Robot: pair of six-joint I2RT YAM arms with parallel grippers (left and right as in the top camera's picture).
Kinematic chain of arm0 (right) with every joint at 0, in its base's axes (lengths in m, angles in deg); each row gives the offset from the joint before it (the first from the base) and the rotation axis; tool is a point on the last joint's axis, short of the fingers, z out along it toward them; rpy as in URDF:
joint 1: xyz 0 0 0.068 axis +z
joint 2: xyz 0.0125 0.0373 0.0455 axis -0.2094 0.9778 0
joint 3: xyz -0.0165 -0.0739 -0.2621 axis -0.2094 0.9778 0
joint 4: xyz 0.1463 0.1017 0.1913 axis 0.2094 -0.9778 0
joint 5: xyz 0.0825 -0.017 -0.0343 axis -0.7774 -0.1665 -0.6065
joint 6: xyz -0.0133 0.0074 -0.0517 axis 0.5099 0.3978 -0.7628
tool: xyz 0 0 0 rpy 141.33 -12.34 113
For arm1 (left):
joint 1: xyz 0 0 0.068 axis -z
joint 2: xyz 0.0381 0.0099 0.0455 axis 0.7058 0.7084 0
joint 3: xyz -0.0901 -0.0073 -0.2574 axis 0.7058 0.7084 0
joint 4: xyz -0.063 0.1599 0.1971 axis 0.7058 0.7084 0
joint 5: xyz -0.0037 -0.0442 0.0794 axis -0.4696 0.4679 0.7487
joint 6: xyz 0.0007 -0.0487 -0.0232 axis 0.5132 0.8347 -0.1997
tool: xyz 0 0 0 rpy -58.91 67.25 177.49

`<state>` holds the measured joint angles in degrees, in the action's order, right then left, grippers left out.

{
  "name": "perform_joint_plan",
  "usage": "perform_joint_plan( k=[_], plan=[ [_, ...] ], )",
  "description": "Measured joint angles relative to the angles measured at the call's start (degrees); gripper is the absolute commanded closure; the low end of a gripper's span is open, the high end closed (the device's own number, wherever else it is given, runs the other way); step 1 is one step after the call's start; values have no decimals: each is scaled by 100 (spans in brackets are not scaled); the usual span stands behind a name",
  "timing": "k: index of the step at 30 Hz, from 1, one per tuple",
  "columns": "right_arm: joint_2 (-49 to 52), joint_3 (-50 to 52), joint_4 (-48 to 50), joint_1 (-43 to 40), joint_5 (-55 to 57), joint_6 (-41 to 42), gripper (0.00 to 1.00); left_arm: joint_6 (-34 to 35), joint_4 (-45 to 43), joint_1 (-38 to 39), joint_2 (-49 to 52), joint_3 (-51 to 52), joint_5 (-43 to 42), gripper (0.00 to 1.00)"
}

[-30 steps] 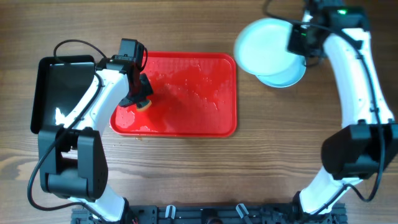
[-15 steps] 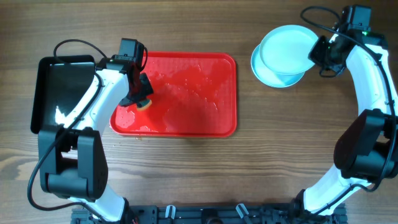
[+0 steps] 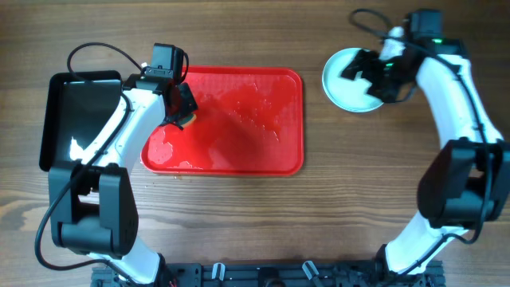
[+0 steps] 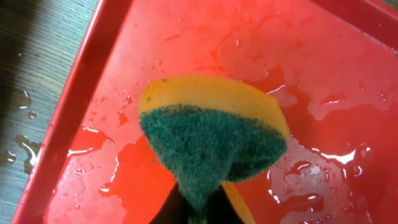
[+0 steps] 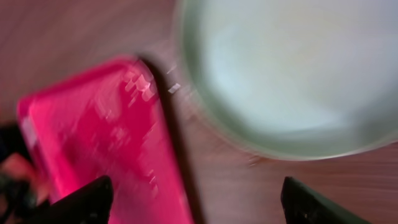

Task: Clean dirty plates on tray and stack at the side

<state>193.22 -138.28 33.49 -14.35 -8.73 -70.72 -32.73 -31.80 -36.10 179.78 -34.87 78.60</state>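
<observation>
The black tray (image 3: 84,113) lies to my left gripper's left in the overhead view, so I will next move that gripper off the red tray (image 3: 239,135) and release the sponge into the black one.
The red tray (image 3: 239,135) lies mid-table, wet, with no plate on it. My left gripper (image 3: 180,108) hovers over its left end, shut on a yellow and green sponge (image 4: 211,130), folded and pinched at the bottom of the left wrist view (image 4: 200,213). The pale aqua plates (image 3: 344,89) sit as one pile on the wood right of the tray. My right gripper (image 3: 365,80) hangs over that pile, open and holding nothing. The right wrist view is blurred: plate (image 5: 292,68) at upper right, tray (image 5: 99,143) at left, and the gripper (image 5: 199,204) wide apart over bare wood.
A black rectangular tray (image 3: 80,119) lies left of the red tray, under my left arm. Water drops wet the wood by the red tray's left rim (image 4: 25,155). Bare wooden table runs along the front.
My right gripper carried a plate rightward onto the pile, let go and opened, and now sits over the pile. My left gripper shifted the sponge slightly toward the tray's far edge.
</observation>
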Motion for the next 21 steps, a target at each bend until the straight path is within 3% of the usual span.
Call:
perform_joint_plan(
  k=[5,12,19,21],
  plan=[
    [39,81,184,1213,-13,-44,0,-50,238,-345,-219,-293,245,96],
    [55,210,662,2562,280,284,0,-55,286,-2039,-632,-564,431,96],
    [55,221,1047,3438,608,688,0,-55,254,-3021,-289,-525,267,96],
    [55,221,1054,3587,616,723,0,-55,236,-3139,-146,-511,48,90]
  ],
)
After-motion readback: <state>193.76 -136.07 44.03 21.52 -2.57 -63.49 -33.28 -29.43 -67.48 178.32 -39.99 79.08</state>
